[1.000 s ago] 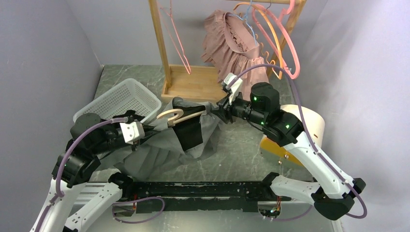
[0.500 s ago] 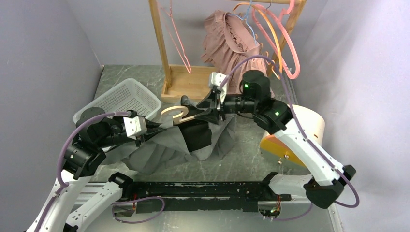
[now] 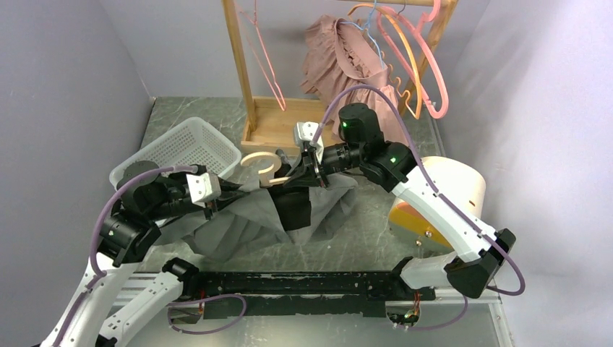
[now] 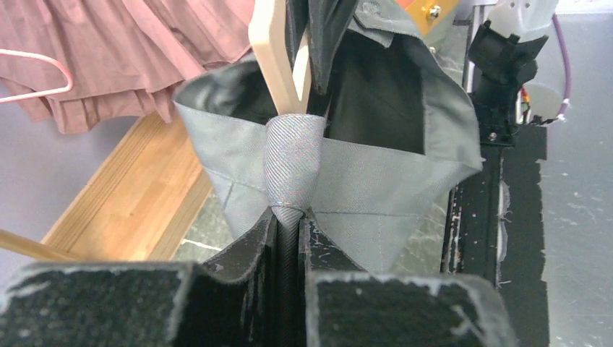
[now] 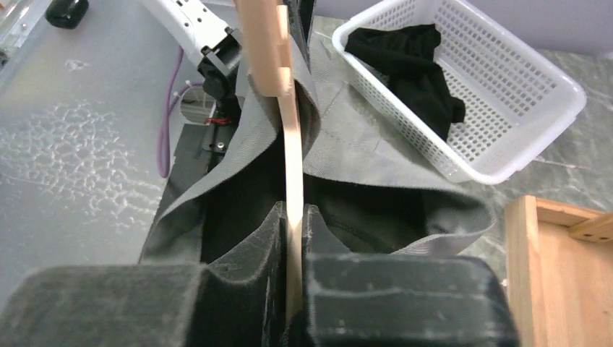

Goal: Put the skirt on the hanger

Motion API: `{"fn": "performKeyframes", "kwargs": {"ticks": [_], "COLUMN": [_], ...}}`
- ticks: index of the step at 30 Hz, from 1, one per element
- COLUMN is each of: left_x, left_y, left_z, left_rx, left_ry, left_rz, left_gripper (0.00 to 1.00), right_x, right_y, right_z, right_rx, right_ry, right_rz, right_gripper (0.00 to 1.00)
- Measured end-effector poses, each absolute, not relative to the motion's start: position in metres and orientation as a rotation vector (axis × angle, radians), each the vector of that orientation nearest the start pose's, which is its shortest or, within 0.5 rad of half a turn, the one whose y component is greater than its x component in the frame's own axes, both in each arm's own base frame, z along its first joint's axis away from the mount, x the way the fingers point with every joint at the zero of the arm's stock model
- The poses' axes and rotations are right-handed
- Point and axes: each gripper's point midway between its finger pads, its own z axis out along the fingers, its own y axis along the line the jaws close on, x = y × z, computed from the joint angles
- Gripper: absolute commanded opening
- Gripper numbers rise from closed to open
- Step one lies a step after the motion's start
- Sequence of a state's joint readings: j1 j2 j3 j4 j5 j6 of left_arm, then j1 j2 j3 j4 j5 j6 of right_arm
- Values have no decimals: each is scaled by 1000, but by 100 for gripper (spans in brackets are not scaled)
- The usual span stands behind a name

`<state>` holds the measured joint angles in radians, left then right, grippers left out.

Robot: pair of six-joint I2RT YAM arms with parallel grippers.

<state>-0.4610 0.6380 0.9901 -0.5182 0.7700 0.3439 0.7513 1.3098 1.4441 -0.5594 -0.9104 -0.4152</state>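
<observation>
The skirt's waistband surrounds the wooden hanger, so my right gripper will next move up and outward, turn the hanger's hook onto the rack's bar [image 3: 350, 1] beside the blue hanger and release the hanger's arm.
The grey skirt [image 3: 242, 230] lies bunched on the table, its waistband raised between my two arms. A pale wooden hanger [image 3: 262, 163] sits inside that waistband, hook to the left. My left gripper [image 3: 215, 199] is shut on a fold of the waistband, seen close up as the skirt [image 4: 361, 181] pinched in the left gripper [image 4: 293, 220], with the hanger [image 4: 277, 65] just beyond. My right gripper [image 3: 300, 173] is shut on the hanger's thin edge. In the right wrist view the hanger [image 5: 290, 144] runs up from the right gripper [image 5: 293, 211], with the skirt [image 5: 354, 163] draped around it.
A white basket [image 3: 181, 148] stands at the left, and it [image 5: 506, 108] holds black clothing [image 5: 412, 61]. The wooden rack [image 3: 285, 124] at the back carries a pink garment [image 3: 347, 65] and pink hangers [image 3: 423, 58]. A white and yellow drum [image 3: 452, 189] sits at the right.
My right gripper moved left along the hanger toward its hook and closed on it again. The hanger and waistband stayed about where they were. My left gripper kept its hold on the skirt.
</observation>
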Motion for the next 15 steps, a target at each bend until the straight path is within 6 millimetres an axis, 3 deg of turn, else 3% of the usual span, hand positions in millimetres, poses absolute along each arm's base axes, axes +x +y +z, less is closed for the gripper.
{"fn": "performKeyframes", "kwargs": {"ticks": [5,10,15], "left_x": [151,156,155], "left_y": [-193,-187,-178], "left_z": [337,336,347], "left_rx": [1120,1094,1079], "left_ry": [1335,1396,1380], "left_rz": [-718,-670,-609], "left_gripper": [18,12,17], "right_x": [165,164,160], "right_y": [330,317,299], "right_z": [346,349,367], "right_rx": [-1548,-1498,-1432], "right_ry": [1242,1253,1240], "right_rz": [1111,1019,932], "right_gripper": [0,0,0]}}
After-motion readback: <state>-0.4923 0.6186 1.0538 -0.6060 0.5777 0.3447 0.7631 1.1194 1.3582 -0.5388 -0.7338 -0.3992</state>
